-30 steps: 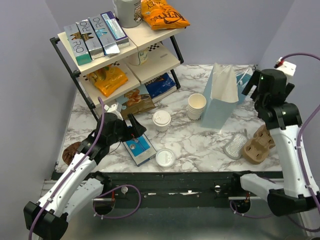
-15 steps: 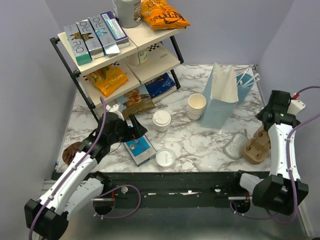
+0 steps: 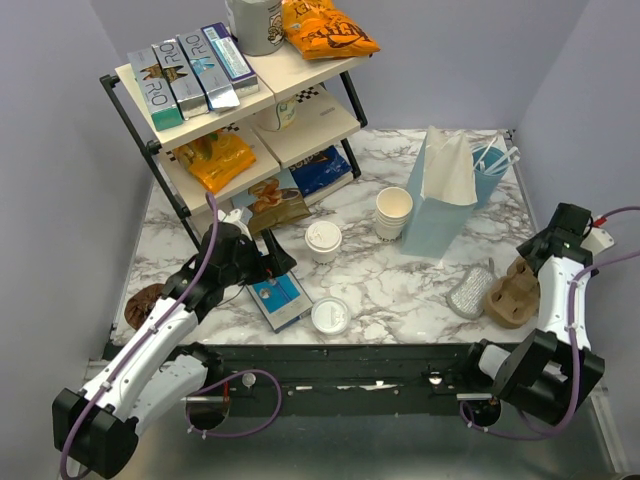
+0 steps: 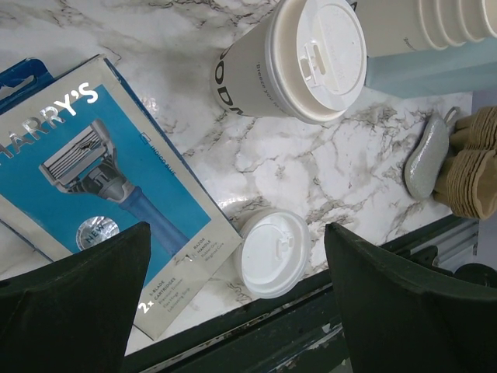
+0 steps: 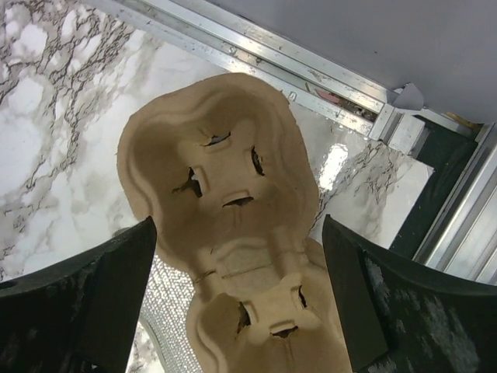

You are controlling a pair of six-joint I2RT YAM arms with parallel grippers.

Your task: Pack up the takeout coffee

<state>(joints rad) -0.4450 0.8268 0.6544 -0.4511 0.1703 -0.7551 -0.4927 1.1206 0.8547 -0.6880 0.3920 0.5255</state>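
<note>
The cup carrier's thin rim (image 5: 312,200) lies below my right gripper toward the right in the wrist view, and my right gripper shifts that way and down around it next.
The takeout coffee (image 3: 323,240) is a cream paper cup with a white sip lid, standing on the marble table left of centre; it also shows in the left wrist view (image 4: 291,62). My left gripper (image 3: 274,258) is open and empty, just left of the cup and above a razor box; in its own view (image 4: 237,307) the jaws stand wide apart. My right gripper (image 3: 532,256) is open and empty at the far right, held above a brown pulp cup carrier (image 3: 514,292), which fills the right wrist view (image 5: 225,179) between the jaws (image 5: 241,311).
A light blue paper bag (image 3: 440,200) stands open at the back right, with a stack of lidless cups (image 3: 393,212) beside it. A loose white lid (image 3: 330,315) and a blue razor box (image 3: 279,296) lie near the front edge. A grey scrubbing pad (image 3: 470,292) lies by the carrier. A stocked shelf rack (image 3: 240,100) fills the back left.
My right arm has swung from high beside the blue bag down and to the right, over the cup carrier. My left arm has crept slightly forward. The coffee has not moved.
</note>
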